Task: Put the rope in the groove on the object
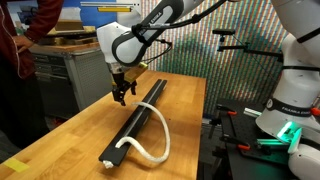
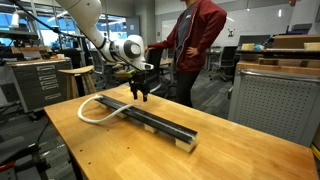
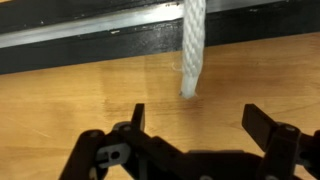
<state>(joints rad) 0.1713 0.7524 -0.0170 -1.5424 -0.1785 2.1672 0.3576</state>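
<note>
The rope's loose end (image 1: pixel 140 103) (image 3: pixel 189 86) sticks out past the bar toward my gripper, which next moves open toward the bar and closes its fingers around it.
A long black bar (image 1: pixel 138 118) lies lengthwise on the wooden table (image 1: pixel 80 135); it shows in both exterior views (image 2: pixel 150 118). A white rope (image 1: pixel 155 140) crosses over the bar and loops off its near end onto the table, also seen in an exterior view (image 2: pixel 90 106). In the wrist view the rope's end (image 3: pixel 191 55) hangs across the bar (image 3: pixel 100 45) onto the wood. My gripper (image 3: pixel 195 120) is open and empty, hovering just above the table beside the bar's far part (image 1: pixel 121 97), (image 2: pixel 139 93).
A person in a red top (image 2: pixel 192 40) stands at the table's far side. My white arm's base (image 1: pixel 290 90) and black stands are off the table's edge. Cabinets and a cart (image 1: pixel 70 65) stand behind.
</note>
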